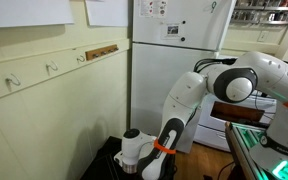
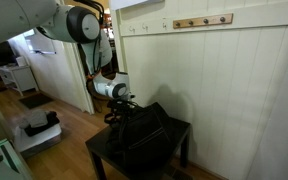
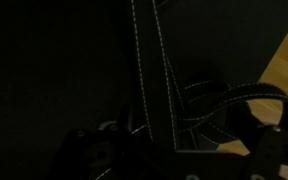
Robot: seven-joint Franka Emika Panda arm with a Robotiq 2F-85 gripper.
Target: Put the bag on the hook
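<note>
My gripper moves down onto the white-stitched strap at the bag's top edge next and closes around it, because that strap already runs between the gripper's spread fingers.
The black bag [image 2: 147, 137] lies slumped on a low black table [image 2: 97, 152]; it also shows at the bottom edge of an exterior view [image 1: 106, 163]. My gripper [image 2: 121, 103] points down at the bag's top edge, also seen in an exterior view [image 1: 134, 160]. In the wrist view the bag's dark fabric [image 3: 74, 70] and its white-stitched straps [image 3: 149, 75] fill the frame. The gripper's fingers [image 3: 174, 150] look spread apart with a strap running between them. The hook [image 1: 81, 57] sits high on the cream wall rail beside the light wooden strip [image 1: 102, 50], far above the gripper.
Two similar hooks [image 1: 52, 68] [image 1: 14, 80] sit farther along the rail. A white fridge [image 1: 179, 40] stands next to the wall. The wooden strip with pegs [image 2: 204, 21] also shows high on the panelled wall. Wooden floor [image 2: 64, 125] surrounds the table.
</note>
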